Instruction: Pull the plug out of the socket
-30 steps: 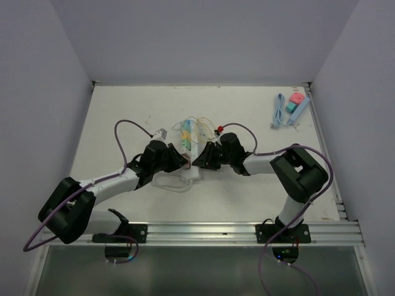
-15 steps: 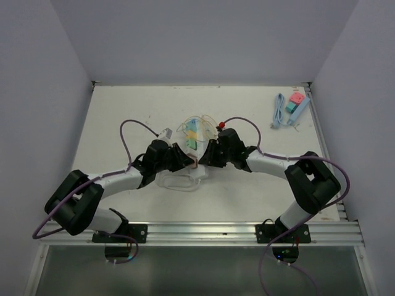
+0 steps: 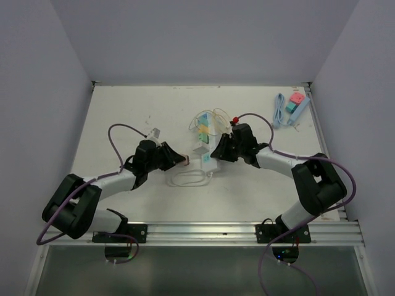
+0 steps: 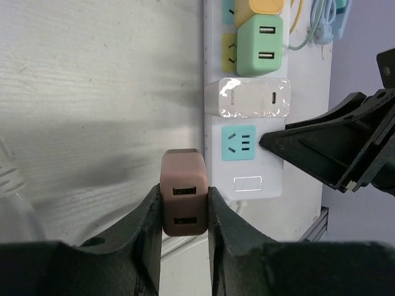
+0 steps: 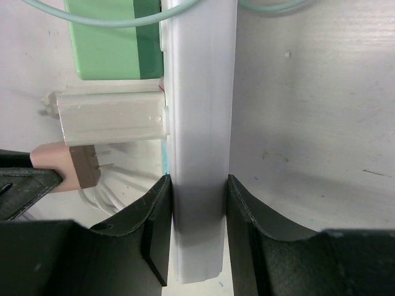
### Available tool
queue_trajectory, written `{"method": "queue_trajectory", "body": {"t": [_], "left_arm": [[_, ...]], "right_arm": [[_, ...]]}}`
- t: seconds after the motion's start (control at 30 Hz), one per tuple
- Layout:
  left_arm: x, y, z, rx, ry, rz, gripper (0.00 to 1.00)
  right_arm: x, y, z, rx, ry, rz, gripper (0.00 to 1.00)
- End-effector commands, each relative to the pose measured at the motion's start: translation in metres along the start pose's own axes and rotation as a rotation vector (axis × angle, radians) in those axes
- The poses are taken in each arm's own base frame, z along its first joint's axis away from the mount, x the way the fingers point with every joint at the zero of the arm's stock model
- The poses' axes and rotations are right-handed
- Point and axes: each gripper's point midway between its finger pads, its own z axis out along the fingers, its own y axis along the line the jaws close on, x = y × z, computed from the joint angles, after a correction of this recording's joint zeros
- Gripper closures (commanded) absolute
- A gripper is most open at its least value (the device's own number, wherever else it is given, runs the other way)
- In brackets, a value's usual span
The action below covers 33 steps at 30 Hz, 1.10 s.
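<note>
I will next carry the plug in my left gripper outward, to its left in the top view, then lower and release it, as tabletop clear of the power strip lies below.
A white power strip lies mid-table; it also shows in the left wrist view and the right wrist view. My left gripper is shut on a brown two-port plug. It holds the plug clear of the strip, prongs bare. The teal socket stands empty. My right gripper is shut on the strip's near end. A white charger and a green charger stay plugged in.
The strip's white cord loops on the table below the grippers. Thin cables bunch at the strip's far end. A blue cable and pink and teal blocks lie at the back right. A metal rail runs along the near edge.
The brown plug has come out of the strip and moved left with my left gripper. My right gripper has shifted the strip right and farther back.
</note>
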Motion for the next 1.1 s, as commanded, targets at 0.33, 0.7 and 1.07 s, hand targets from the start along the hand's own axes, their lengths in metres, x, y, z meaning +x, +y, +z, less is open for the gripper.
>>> {"method": "queue_trajectory", "body": {"t": [0.33, 0.7, 1.07], "left_arm": [[-0.121, 0.038, -0.016, -0.064, -0.315, -0.047, 1.0], [-0.179, 0.103, 0.006, -0.148, -0.381, -0.182, 0.75], [-0.168, 0.089, -0.022, -0.173, -0.308, 0.019, 0.03]], "right_arm": [[0.022, -0.051, -0.016, 0.147, 0.066, -0.049, 1.0], [0.02, -0.039, -0.022, 0.089, 0.07, -0.074, 1.0], [0.012, -0.028, -0.029, 0.071, 0.071, -0.103, 1.0]]}}
